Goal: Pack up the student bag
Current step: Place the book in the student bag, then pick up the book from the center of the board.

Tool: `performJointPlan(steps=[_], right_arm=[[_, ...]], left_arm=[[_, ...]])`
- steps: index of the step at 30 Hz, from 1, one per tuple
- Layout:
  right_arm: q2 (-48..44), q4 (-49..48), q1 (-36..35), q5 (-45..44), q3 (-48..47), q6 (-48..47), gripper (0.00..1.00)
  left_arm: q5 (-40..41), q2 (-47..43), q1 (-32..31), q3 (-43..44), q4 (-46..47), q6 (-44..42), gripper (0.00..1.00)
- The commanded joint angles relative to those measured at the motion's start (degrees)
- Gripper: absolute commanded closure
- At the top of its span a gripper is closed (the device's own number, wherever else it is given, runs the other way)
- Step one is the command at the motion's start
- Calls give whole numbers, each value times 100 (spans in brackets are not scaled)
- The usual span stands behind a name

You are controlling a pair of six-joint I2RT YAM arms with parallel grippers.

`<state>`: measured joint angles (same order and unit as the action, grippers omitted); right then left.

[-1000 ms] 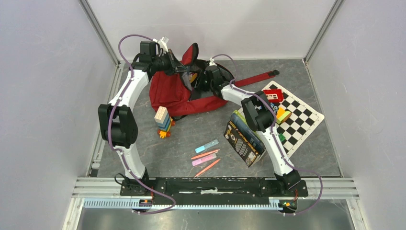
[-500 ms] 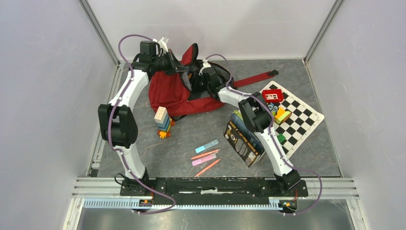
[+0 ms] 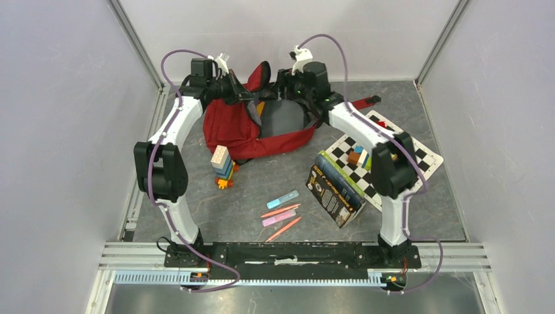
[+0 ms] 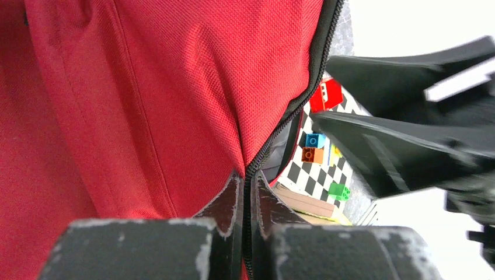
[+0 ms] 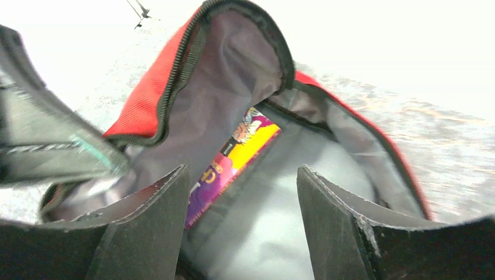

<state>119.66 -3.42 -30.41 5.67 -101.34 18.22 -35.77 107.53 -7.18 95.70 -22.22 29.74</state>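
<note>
I should move my right gripper back, to the right in the top view and down onto the green book's spine [image 3: 345, 175], because the book is still standing outside the bag [image 3: 229, 127].
The student bag [image 3: 229, 127] is a dark red backpack lying at the back of the table, its mouth held open and grey lining [image 3: 286, 118] showing. My left gripper [image 3: 254, 98] is shut on the bag's zip edge [image 4: 248, 186] and holds the flap up; red fabric [image 4: 146, 105] fills the left wrist view. My right gripper [image 3: 286, 90] is open and empty just above the mouth. In the right wrist view its fingers [image 5: 152, 227] frame the lining, and a yellow-and-purple flat item [image 5: 239, 157] lies inside the bag.
A block tower [image 3: 221, 165] stands in front of the bag. Several markers [image 3: 281, 210] and a black boxed book [image 3: 332, 193] lie nearer. A chessboard [image 3: 412, 157] with loose blocks is at the right; a small red box [image 4: 325, 95] lies on it. A red strap [image 3: 353, 106] trails right.
My right gripper has come up out of the bag and the arm has swung back and right, uncovering the grey lining. The left gripper has kept its hold.
</note>
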Motion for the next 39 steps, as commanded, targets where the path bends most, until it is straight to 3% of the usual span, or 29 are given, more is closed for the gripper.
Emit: performJointPlan(steps=[1, 4, 12, 22, 39], right_arm=[[-1016, 899, 299, 220, 581, -862, 28], [-1616, 1644, 654, 667, 964, -1132, 28], [-2962, 3716, 1192, 689, 1799, -1997, 29], [-3971, 4514, 1431, 920, 2965, -2173, 29], [-4270, 4708, 1433, 1348, 3691, -2307, 35]], left_arm=[[97, -387, 50, -82, 156, -307, 98], [79, -401, 59, -160, 148, -381, 98], [105, -423, 76, -295, 105, -495, 98], [59, -441, 72, -366, 156, -508, 98], [-44, -414, 76, -443, 422, -350, 98]])
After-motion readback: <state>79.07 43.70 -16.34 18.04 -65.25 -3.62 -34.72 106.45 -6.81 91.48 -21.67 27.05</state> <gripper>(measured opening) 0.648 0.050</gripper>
